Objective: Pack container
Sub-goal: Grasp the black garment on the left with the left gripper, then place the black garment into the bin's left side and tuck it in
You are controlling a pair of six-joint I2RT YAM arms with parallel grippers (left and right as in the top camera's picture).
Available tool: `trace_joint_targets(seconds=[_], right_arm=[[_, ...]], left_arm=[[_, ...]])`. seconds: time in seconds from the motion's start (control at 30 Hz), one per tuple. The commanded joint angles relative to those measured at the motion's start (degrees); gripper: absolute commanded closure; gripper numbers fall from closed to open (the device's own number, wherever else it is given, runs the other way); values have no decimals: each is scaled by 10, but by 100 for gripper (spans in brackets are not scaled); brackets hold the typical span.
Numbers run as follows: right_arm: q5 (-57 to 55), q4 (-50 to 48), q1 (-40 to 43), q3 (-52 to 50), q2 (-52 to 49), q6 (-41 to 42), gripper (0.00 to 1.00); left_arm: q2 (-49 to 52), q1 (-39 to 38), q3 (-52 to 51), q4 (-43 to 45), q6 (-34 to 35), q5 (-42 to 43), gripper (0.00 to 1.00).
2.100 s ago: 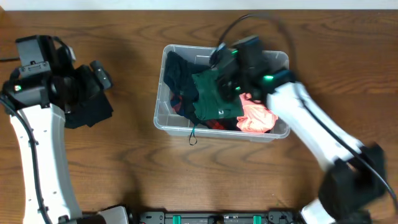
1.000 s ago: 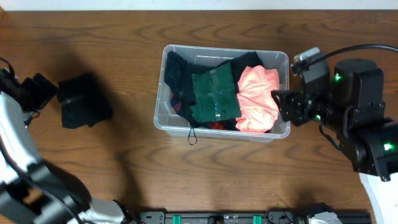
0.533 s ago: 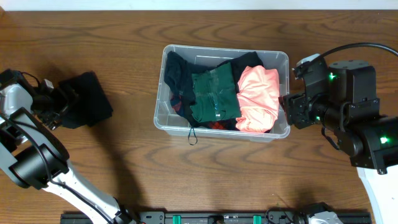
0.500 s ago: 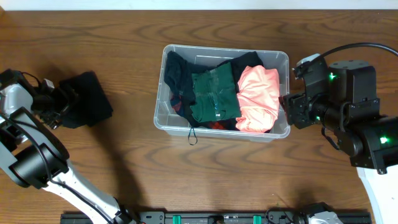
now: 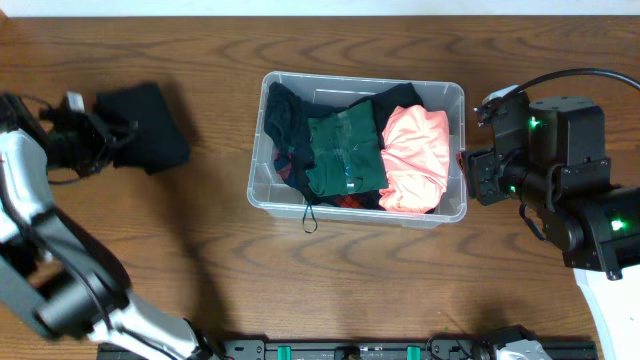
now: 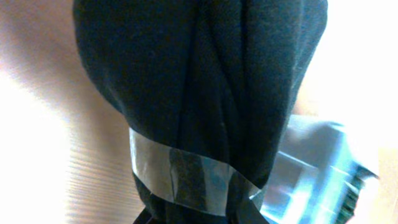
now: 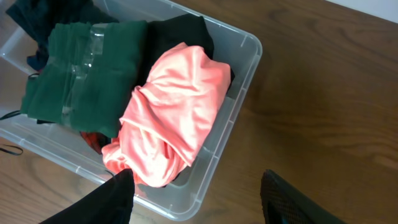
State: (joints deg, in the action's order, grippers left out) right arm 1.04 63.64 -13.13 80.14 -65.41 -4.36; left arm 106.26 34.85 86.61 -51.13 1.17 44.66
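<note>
The other end of the container is full, so my left gripper will next swing over the dark navy garment (image 5: pixel 285 125) to its right in the overhead view and let go there.
The clear plastic container (image 5: pixel 455 100) stands mid-table, holding a dark navy garment (image 5: pixel 285 125), a taped green bundle (image 5: pixel 345 150) and a coral-pink garment (image 5: pixel 415 160). At the far left my left gripper (image 5: pixel 103 138) is shut on a black rolled garment (image 5: pixel 148 125). In the left wrist view that black garment (image 6: pixel 199 81), bound by a clear tape band (image 6: pixel 186 177), fills the frame and hides the fingers. My right gripper (image 5: pixel 474 176) stands open just outside the container's right wall. In the right wrist view its fingers (image 7: pixel 93 202) straddle the container's near corner (image 7: pixel 214 165) with nothing between them.
Bare wooden tabletop (image 5: pixel 200 250) surrounds the container. A thin dark cord (image 5: pixel 309 220) hangs over the container's front wall. The right arm's body (image 5: pixel 570 190) fills the right side of the table.
My left gripper has shut on the black garment, and the bundle has shifted toward the far edge of the table. The right gripper has opened and has moved up and to the right.
</note>
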Motion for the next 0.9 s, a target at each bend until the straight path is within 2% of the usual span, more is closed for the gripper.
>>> trace_joint_targets(seconds=[0.0, 0.13, 0.2, 0.33, 0.43, 0.57, 0.87], right_arm=[[-11, 1, 5, -2, -2, 5, 38], [-10, 1, 5, -2, -3, 5, 39], [-10, 3, 5, -2, -3, 5, 40], [-10, 7, 5, -2, -3, 7, 41], [-10, 12, 5, -2, -3, 7, 41], [-10, 18, 5, -2, -3, 7, 43], [-10, 27, 5, -2, -3, 7, 45]], left_arm=[[-122, -62, 7, -13, 6, 44, 94], [-217, -164, 7, -29, 6, 36, 94], [-246, -224, 7, -39, 5, 7, 94], [-257, -334, 7, -78, -18, -101, 94], [-234, -395, 6, -134, -70, -140, 94], [-190, -434, 6, -171, -118, -160, 94], [-118, -439, 6, -122, -120, -160, 94]])
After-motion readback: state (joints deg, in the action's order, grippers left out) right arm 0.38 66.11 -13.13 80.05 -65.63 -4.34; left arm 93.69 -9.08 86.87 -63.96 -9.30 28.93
